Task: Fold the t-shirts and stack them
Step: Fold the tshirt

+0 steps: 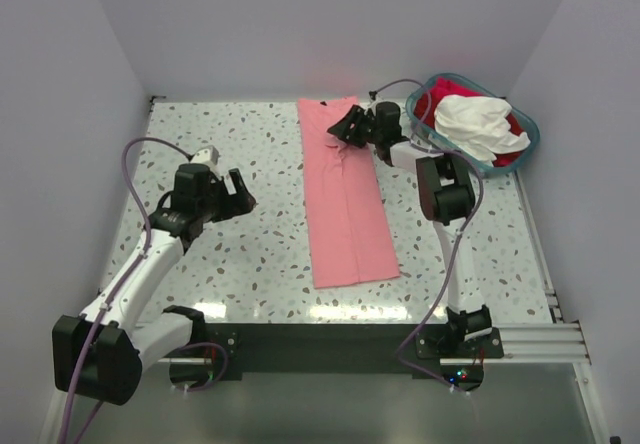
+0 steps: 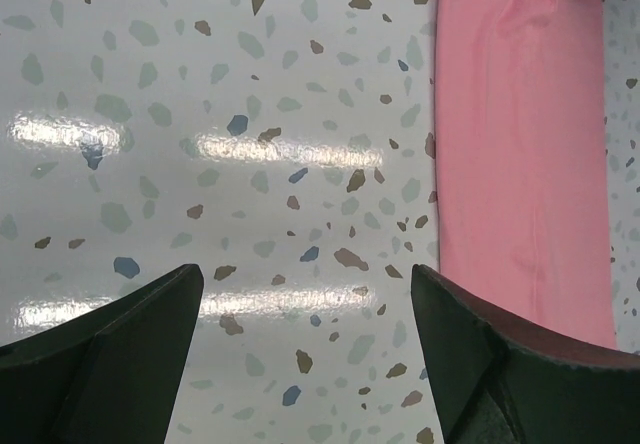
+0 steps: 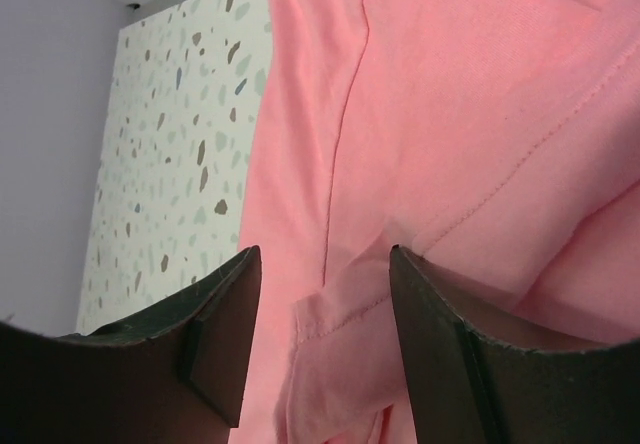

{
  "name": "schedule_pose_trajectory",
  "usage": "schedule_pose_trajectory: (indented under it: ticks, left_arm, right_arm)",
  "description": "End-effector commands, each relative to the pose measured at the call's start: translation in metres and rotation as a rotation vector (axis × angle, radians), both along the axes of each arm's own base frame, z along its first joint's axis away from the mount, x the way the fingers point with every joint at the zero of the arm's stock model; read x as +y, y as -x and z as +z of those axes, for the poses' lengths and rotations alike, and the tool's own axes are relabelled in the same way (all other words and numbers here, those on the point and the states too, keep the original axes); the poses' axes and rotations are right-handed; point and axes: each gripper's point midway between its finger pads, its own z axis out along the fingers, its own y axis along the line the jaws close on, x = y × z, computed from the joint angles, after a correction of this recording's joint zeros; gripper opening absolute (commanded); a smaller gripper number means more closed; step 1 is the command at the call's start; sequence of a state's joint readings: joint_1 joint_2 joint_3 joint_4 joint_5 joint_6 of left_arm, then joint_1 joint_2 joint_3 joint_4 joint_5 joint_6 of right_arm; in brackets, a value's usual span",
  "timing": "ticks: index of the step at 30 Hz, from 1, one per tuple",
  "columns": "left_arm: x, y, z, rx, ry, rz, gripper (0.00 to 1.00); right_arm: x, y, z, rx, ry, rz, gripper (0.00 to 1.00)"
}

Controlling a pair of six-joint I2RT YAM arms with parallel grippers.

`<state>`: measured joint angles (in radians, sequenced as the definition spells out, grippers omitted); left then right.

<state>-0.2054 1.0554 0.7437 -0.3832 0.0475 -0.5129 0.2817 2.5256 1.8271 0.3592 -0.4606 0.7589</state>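
My right gripper is to lift and move back first. Then it should lower to the pink t-shirt's flat, free near corner on the basket's side.
A salmon-pink t-shirt lies folded into a long narrow strip down the middle of the table. My right gripper is low over its far end. In the right wrist view its jaws stand apart, with a stitched hem fold of the pink t-shirt lying loose between them. My left gripper hovers over bare table left of the strip. It is open with nothing between its fingers, and the pink t-shirt lies off to its right. A white t-shirt and a red t-shirt are heaped in the basket.
The teal-blue plastic basket stands at the far right corner, close behind my right arm. White walls close in the table at the back and on both sides. Speckled tabletop stretches left of the pink strip.
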Motion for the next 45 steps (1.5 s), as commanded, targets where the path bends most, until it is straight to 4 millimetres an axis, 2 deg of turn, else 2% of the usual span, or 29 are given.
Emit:
schedule_pose_trajectory:
  ticks: [1,2,5,6,7,8,9,10,12,14,15,16,17,18,20,21,22,23,24,25,27,28,30,31,32,33,37,43,45]
  left_arm:
    - [-0.007,-0.003,0.004,-0.032,0.010,-0.044,0.90]
    - [-0.008,-0.003,0.004,-0.035,0.013,-0.051,0.90]
    - [-0.014,0.001,-0.002,-0.030,0.029,-0.093,0.90]
    - [-0.015,0.004,-0.008,-0.021,0.030,-0.101,0.90]
    - [-0.018,0.006,-0.010,-0.018,0.037,-0.115,0.90]
    - [-0.020,0.008,-0.016,-0.011,0.040,-0.123,0.90]
    - [-0.022,0.009,-0.018,-0.009,0.045,-0.134,0.90]
    - [-0.027,0.011,-0.019,-0.005,0.053,-0.153,0.90]
    - [-0.034,0.015,-0.027,0.023,0.058,-0.174,0.90]
    - [-0.046,0.022,-0.035,0.058,0.068,-0.213,0.90]
    - [-0.050,0.024,-0.038,0.071,0.071,-0.224,0.90]
    - [-0.059,0.029,-0.042,0.086,0.071,-0.250,0.90]
    - [-0.063,0.031,-0.045,0.096,0.072,-0.261,0.90]
    - [-0.068,0.034,-0.046,0.106,0.079,-0.265,0.90]
    - [-0.080,0.041,-0.053,0.128,0.065,-0.288,0.89]
    - [-0.085,0.044,-0.055,0.140,0.066,-0.286,0.88]
    - [-0.092,0.050,-0.061,0.160,0.046,-0.303,0.88]
    - [-0.097,0.053,-0.064,0.173,0.041,-0.309,0.87]
    - [-0.102,0.055,-0.065,0.187,0.044,-0.308,0.86]
    - [-0.109,0.062,-0.072,0.211,0.022,-0.323,0.86]
    - [-0.120,0.065,-0.071,0.226,0.015,-0.317,0.85]
    - [-0.125,0.073,-0.079,0.250,-0.024,-0.324,0.85]
    - [-0.134,0.074,-0.076,0.266,-0.027,-0.302,0.85]
    - [-0.139,0.083,-0.083,0.299,-0.060,-0.310,0.85]
    - [-0.148,0.085,-0.080,0.297,-0.066,-0.305,0.85]
    - [-0.148,0.091,-0.086,0.325,-0.097,-0.303,0.85]
    - [-0.157,0.100,-0.092,0.354,-0.151,-0.292,0.84]
    - [-0.164,0.104,-0.098,0.370,-0.169,-0.256,0.83]
    - [-0.167,0.105,-0.098,0.374,-0.167,-0.251,0.82]
  right_arm:
    - [0.013,0.009,0.058,-0.127,0.085,0.073,0.58]
    - [0.010,0.013,0.086,-0.180,0.113,0.078,0.59]
    - [-0.004,0.028,0.099,-0.214,0.215,0.080,0.60]
    - [-0.011,0.040,0.114,-0.230,0.242,0.076,0.60]
    - [-0.019,0.045,0.117,-0.231,0.280,0.053,0.61]
    - [-0.028,0.055,0.113,-0.218,0.333,0.056,0.61]
    - [-0.036,0.074,0.122,-0.215,0.359,0.053,0.61]
    - [-0.049,0.081,0.119,-0.206,0.416,0.026,0.61]
    - [-0.069,0.121,0.109,-0.119,0.499,0.027,0.61]
    - [-0.094,0.163,0.079,0.013,0.615,0.021,0.60]
    - [-0.103,0.178,0.072,0.056,0.646,0.019,0.59]
    - [-0.111,0.203,0.077,0.092,0.664,0.024,0.58]
    - [-0.118,0.219,0.070,0.131,0.689,0.026,0.57]
    - [-0.127,0.243,0.053,0.193,0.715,0.039,0.56]
    - [-0.142,0.279,0.049,0.267,0.741,0.038,0.56]
    - [-0.152,0.299,0.034,0.323,0.773,0.042,0.56]
    - [-0.160,0.314,0.035,0.345,0.785,0.033,0.56]
    - [-0.161,0.325,0.030,0.359,0.799,0.041,0.56]
    - [-0.168,0.342,0.015,0.399,0.831,0.047,0.56]
    - [-0.168,0.352,0.012,0.415,0.830,0.056,0.55]
    - [-0.166,0.374,-0.002,0.459,0.845,0.091,0.54]
    - [-0.162,0.382,-0.006,0.476,0.834,0.093,0.54]
    - [-0.151,0.395,-0.012,0.480,0.815,0.133,0.53]
    - [-0.146,0.399,-0.014,0.492,0.791,0.134,0.53]
    - [-0.147,0.405,-0.019,0.506,0.793,0.132,0.52]
    - [-0.148,0.406,-0.021,0.505,0.801,0.125,0.52]
    - [-0.156,0.413,-0.030,0.512,0.825,0.123,0.50]
    - [-0.157,0.419,-0.043,0.544,0.839,0.147,0.47]
    - [-0.156,0.420,-0.043,0.550,0.836,0.157,0.42]
